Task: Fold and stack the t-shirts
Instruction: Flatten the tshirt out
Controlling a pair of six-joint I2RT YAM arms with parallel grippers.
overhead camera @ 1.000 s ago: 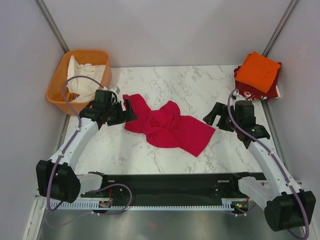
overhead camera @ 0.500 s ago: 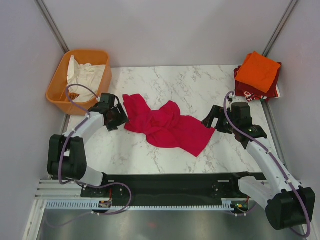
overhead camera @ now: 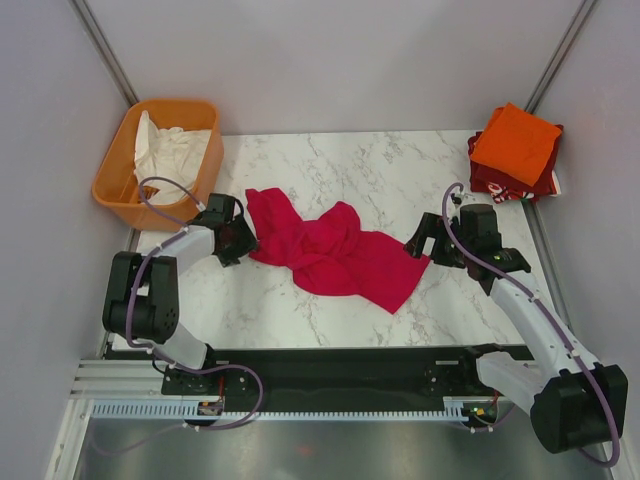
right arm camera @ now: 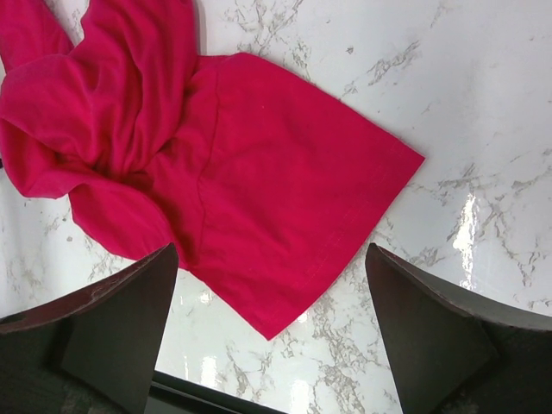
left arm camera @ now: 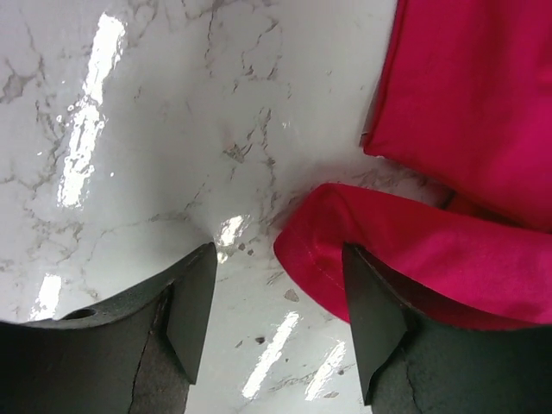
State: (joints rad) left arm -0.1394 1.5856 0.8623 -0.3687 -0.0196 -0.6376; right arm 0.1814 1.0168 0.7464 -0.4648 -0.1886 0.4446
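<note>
The flat panel's far corner (overhead camera: 427,259) (right arm camera: 417,159) is below my open right gripper and uncovered, with bare marble beside it, so the gripper will move down onto that corner.
The magenta-pink t-shirt (overhead camera: 335,255) lies crumpled in the middle of the marble table. My left gripper (overhead camera: 240,240) is open and low at the shirt's left edge; in the left wrist view (left arm camera: 280,323) a rolled hem (left arm camera: 414,263) lies just inside the right finger (left arm camera: 375,323). My right gripper (overhead camera: 420,243) is open and empty above the shirt's right corner, which shows in the right wrist view (right arm camera: 259,207). The folded bright orange t-shirt (overhead camera: 515,145) lies on the folded dark red t-shirt (overhead camera: 490,180) at the back right corner.
A rigid orange plastic basket (overhead camera: 115,165) holding a white cloth (overhead camera: 170,155) stands at the back left, on the table's corner. Grey walls enclose the table on three sides. The black rail (overhead camera: 330,365) runs along the near edge.
My left gripper has drawn back and dropped lower, sliding in at the shirt's left edge. My right gripper has edged slightly left toward the shirt's right corner. The shirt has not moved.
</note>
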